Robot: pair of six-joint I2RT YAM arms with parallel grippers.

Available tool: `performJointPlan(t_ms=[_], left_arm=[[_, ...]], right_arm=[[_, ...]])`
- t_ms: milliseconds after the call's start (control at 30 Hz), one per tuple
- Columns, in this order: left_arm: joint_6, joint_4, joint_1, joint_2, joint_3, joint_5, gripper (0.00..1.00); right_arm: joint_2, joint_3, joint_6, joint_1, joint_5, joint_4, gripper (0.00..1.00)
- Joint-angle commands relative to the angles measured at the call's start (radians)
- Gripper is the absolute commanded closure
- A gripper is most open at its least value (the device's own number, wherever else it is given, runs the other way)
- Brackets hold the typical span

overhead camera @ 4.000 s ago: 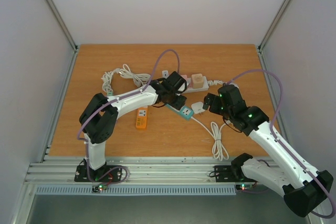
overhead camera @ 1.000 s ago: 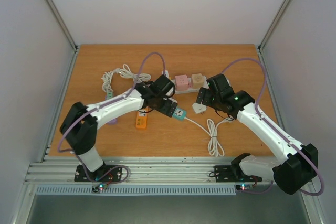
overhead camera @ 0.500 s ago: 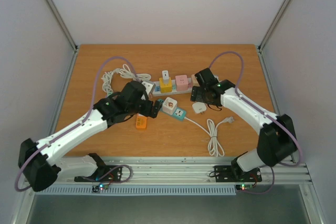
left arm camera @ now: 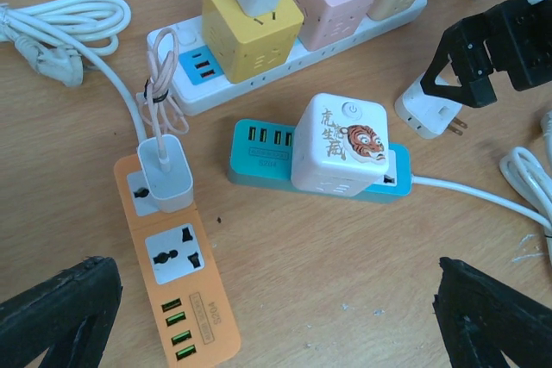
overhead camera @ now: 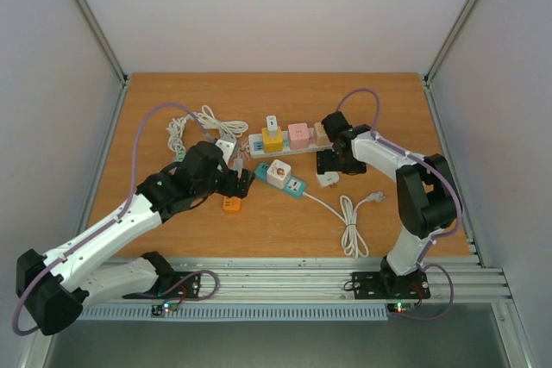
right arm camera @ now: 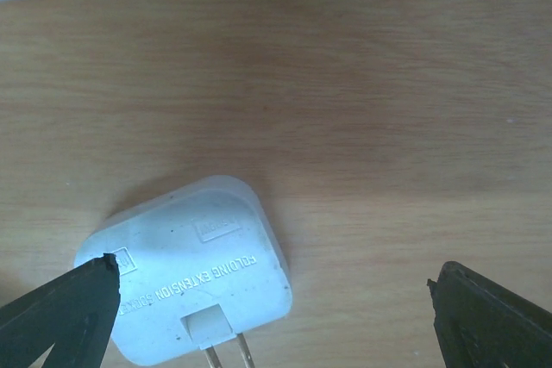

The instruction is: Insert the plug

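Observation:
My right gripper will shift to the left in the wrist view and lower its fingers around the plug's ends.
The plug (right arm camera: 185, 273) is a flat white folding adapter with two metal prongs, lying on the wooden table. My right gripper (right arm camera: 272, 316) hangs open just above it, with the plug between the fingers, nearer the left one. In the top view the plug (overhead camera: 328, 179) lies right below the right gripper (overhead camera: 329, 164). The left wrist view shows the plug (left arm camera: 429, 109) under the black right gripper (left arm camera: 470, 53). My left gripper (overhead camera: 243, 183) is open and empty over bare wood, near the orange power strip (left arm camera: 177, 282) and the teal strip (left arm camera: 259, 148).
A white cube with a tiger picture (left arm camera: 339, 144) sits in the teal strip. A white charger (left arm camera: 166, 174) sits in the orange strip. The long white strip (overhead camera: 259, 147) carries yellow, pink and beige cubes. Coiled white cables (overhead camera: 355, 226) lie front right and back left (overhead camera: 200, 122).
My left arm has drawn back to the left, uncovering the teal strip and tiger cube. The right arm has folded in, bringing its gripper down over the white plug. The left gripper opened fully; the right stayed open.

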Motion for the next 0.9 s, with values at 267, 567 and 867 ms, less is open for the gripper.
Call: performJointPlan(t_ms=[267,567,867], left_arm=[[0.016,0.047,0.013,0.019,-0.007,0.051,0.01],[0.013,0.042,0.014,0.024,-0.005,0.053,0.01],[0.001,0.045,0.016,0.05,0.007,0.072,0.01]], right_arm=[[0.066,0.011,-0.096,0.004,-0.171,-0.002,0.02],[0.133,0.038,-0.093,0.019,-0.12,-0.002,0.02],[0.148,0.053,-0.059,0.042,-0.067,0.032,0.13]])
